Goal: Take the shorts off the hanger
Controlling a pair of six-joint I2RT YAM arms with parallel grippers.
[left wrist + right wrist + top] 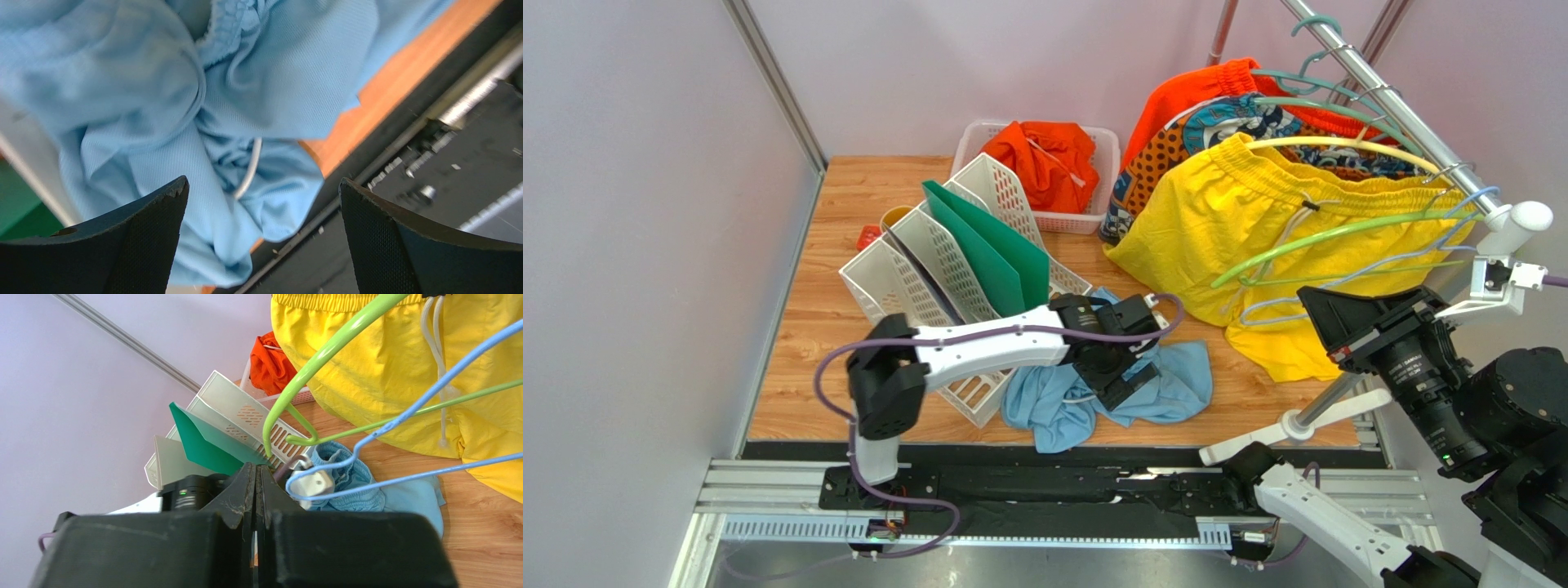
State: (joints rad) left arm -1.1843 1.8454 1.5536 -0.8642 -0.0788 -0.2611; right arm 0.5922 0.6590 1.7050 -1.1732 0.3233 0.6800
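The left gripper is above the raised fold of blue mesh cloth. The robot will lower the wide-open fingers over it, since the fold's bunched roll gives cloth to pinch.
The light blue shorts (1161, 382) lie crumpled on the table by the near edge, and their white drawstring (248, 174) shows in the left wrist view. My left gripper (1119, 365) hangs just above them, open and empty, its jaws (264, 182) wide apart over the blue cloth (153, 110). The bright orange shorts (1051, 159) lie in a white basket (979, 135) at the back. My right gripper (256, 471) is shut and empty, near the rack's empty hangers at the right (1314, 300).
A rack rail (1382, 98) holds a yellow pair (1210, 221), an orange-and-teal patterned pair (1173, 141) and orange cloth (1192, 88). Empty green (1308, 251) and blue (1369, 263) hangers hang in front. A white file sorter (928, 263) with a green folder (995, 251) stands left.
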